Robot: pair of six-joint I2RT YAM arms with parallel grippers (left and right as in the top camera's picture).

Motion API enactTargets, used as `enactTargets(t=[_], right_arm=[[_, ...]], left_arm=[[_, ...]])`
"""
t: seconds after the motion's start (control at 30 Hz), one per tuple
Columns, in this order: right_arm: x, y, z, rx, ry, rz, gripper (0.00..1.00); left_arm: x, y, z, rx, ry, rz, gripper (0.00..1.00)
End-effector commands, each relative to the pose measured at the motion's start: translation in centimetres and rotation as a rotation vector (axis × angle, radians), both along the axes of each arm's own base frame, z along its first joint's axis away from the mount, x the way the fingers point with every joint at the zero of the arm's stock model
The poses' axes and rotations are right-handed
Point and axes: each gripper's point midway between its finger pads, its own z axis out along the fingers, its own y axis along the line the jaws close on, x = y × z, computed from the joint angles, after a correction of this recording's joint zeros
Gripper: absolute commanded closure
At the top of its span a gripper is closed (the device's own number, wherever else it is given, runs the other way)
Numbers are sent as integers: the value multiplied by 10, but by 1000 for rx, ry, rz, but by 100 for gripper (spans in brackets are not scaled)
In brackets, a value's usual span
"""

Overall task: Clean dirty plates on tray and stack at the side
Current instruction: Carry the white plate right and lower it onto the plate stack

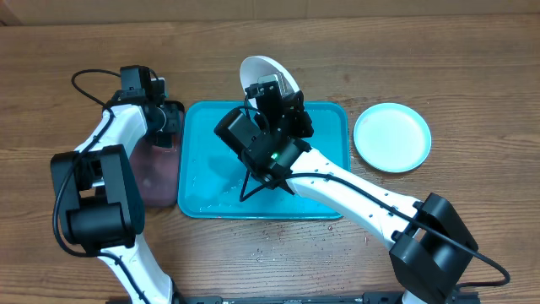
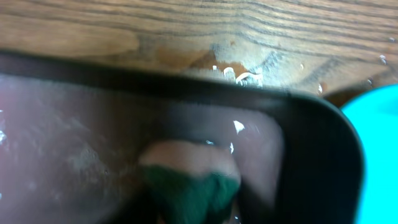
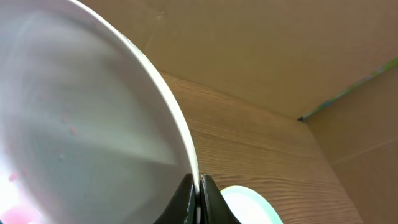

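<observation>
The light cyan plate point(image 1: 392, 137) point(image 3: 249, 208) lies beside the tray. My right gripper moves to the right in the overhead view next, leveling its plate and lowering it onto that one.
My right gripper point(image 1: 272, 91) point(image 3: 199, 186) is shut on the rim of the white plate point(image 1: 260, 71) point(image 3: 81, 118) and holds it tilted on edge above the far side of the turquoise tray point(image 1: 202, 181). The plate shows small red smears in the right wrist view. The light cyan plate point(image 1: 392, 137) point(image 3: 249, 208) lies flat on the table to the right of the tray. The yellow-green plate is out of view. My left gripper point(image 1: 165, 118) is down in the black tray point(image 1: 157, 181) point(image 2: 311, 124), shut on a green sponge point(image 2: 193, 186).
The black tray with the pinkish, wet inside sits against the turquoise tray's left side. Water drops lie on the turquoise tray's floor and on the wood point(image 1: 278, 232) in front of it. A cardboard wall point(image 3: 261, 50) stands behind the table.
</observation>
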Motion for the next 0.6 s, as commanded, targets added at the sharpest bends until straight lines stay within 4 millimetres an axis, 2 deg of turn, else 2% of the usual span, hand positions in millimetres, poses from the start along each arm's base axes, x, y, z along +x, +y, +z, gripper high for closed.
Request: enactTargets(t=[0.0,0.07,0.23,0.33,0.57], right_arm=[[-1,-4,32,36,-78,-27,96],[-1,-4,33,42,-82,-27,96],[1,-3,31,77,-74,-20,96],[5,-10,31,86,-79,-42,96],[10,-22,33,101,-70,-60,96]], left_arm=[[7,-2,46,1,-88,-7,11],[1,-3,50,-1,-76,-8,1],[-23,-6,40,-30,29,25,0],[-35,-8,36,-43,82,45,0],[-43,-9,33,-46,117,45,0]])
